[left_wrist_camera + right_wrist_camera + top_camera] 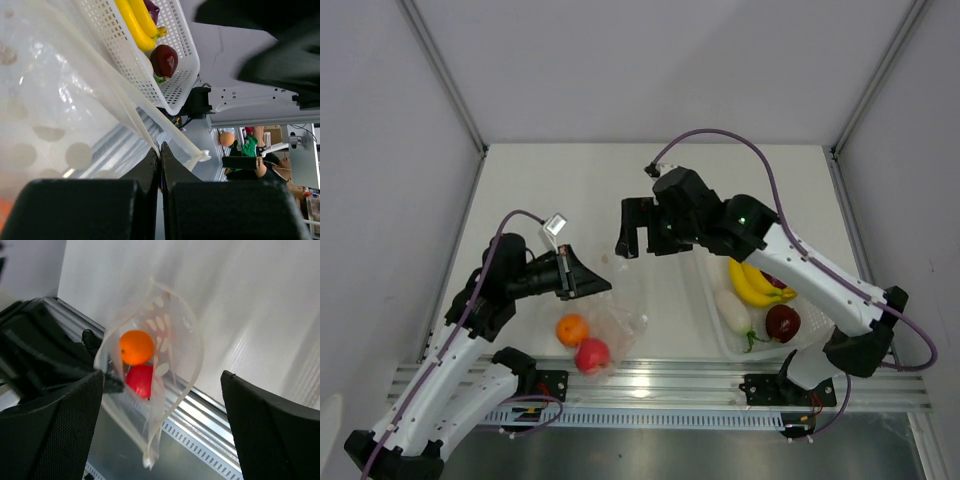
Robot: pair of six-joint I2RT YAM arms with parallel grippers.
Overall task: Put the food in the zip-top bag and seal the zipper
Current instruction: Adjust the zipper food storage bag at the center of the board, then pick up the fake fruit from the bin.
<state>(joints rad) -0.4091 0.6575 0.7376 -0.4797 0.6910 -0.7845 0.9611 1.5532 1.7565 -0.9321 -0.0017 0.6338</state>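
I should next move my right gripper right in the top view and down onto the still unbagged yellow bananas.
The clear zip-top bag [620, 318] lies near the front edge with its mouth open. An orange ball [572, 329] and a red round fruit [592, 355] are inside it. My left gripper [596, 283] is shut on the bag's mouth edge, pinching the zipper strip [145, 132]. My right gripper [630, 238] is open and empty, hovering above and behind the bag. The right wrist view looks into the bag mouth [150, 390] at the orange ball [136, 347] and red fruit [140, 380]. The yellow bananas [755, 283], white oblong piece [732, 310], dark red fruit [782, 322] and purple piece [777, 281] lie in the basket.
A white mesh basket [712, 330] sits at the right front under the right arm; it also shows in the left wrist view [185, 75]. A metal rail [670, 378] runs along the table's front edge. Walls close the sides and back.
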